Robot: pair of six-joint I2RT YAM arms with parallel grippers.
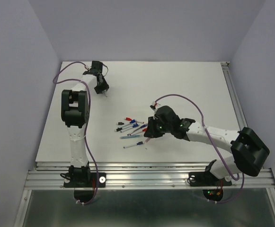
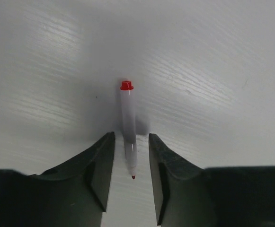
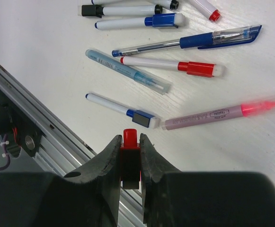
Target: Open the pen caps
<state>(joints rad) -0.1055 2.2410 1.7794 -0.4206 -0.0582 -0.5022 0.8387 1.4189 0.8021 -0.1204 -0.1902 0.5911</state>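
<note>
The red cap (image 3: 130, 136) in my right gripper should next go outward to bare tabletop clear of the pile of pens. I should lower it there and let go.
My left gripper (image 2: 131, 156) stands open at the table's far left (image 1: 103, 91). An uncapped white pen (image 2: 128, 123) with a red tip lies between its fingers, with a gap on each side. My right gripper (image 3: 130, 144) is shut on a small red pen cap (image 3: 130, 136), low over the table beside the pile of pens (image 1: 131, 128). In the right wrist view, several pens in the pile still wear caps: a red one (image 3: 201, 69), a blue one (image 3: 164, 20) and a blue-and-white one (image 3: 144, 119).
A blue gel pen (image 3: 189, 41), a translucent blue pen (image 3: 128, 71) and a pink pen (image 3: 217, 113) lie in the same pile. The metal rail (image 3: 42, 137) at the table's near edge runs in front of my right gripper.
</note>
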